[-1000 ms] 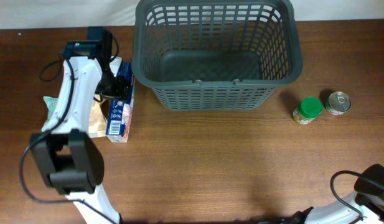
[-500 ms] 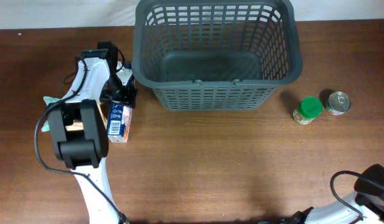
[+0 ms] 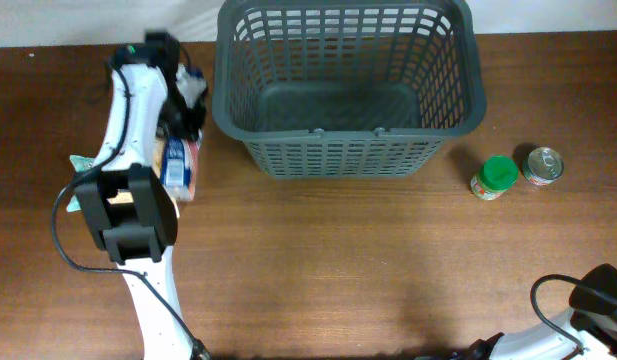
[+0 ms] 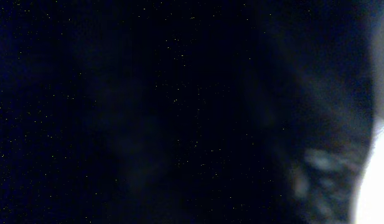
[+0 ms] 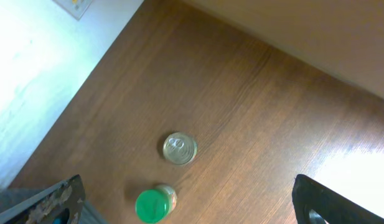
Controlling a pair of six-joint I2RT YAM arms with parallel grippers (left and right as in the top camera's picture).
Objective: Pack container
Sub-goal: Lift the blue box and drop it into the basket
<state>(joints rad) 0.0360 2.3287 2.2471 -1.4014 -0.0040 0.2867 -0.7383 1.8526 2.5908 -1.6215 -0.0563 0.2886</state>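
My left gripper moves up over the basket's rim next and releases the carton inside the empty basket point(image 3: 333, 103), standing to its right in the overhead view.
The container point(image 3: 348, 150), a large dark grey lattice basket, stands at the back middle of the table with nothing in it. Just left of it my left gripper point(image 3: 186, 104) has closed on the top end of a blue and white carton point(image 3: 175, 170), which hangs blurred and tilted beside the arm. The left wrist view is almost black, pressed close to something. My right gripper point(image 5: 192, 211) is open, fingers far apart, high above a green-lidded jar point(image 5: 153, 203) and a tin can point(image 5: 179, 149).
The jar point(image 3: 495, 177) and the can point(image 3: 544, 165) stand side by side on the wooden table right of the basket. A packet with green edges point(image 3: 80, 162) lies under the left arm. Part of the right arm point(image 3: 598, 292) shows at the bottom right corner.
The left gripper has closed on the carton's top end and swung up and to the left; the carton has shifted with it, away from the basket. The right arm has not moved.
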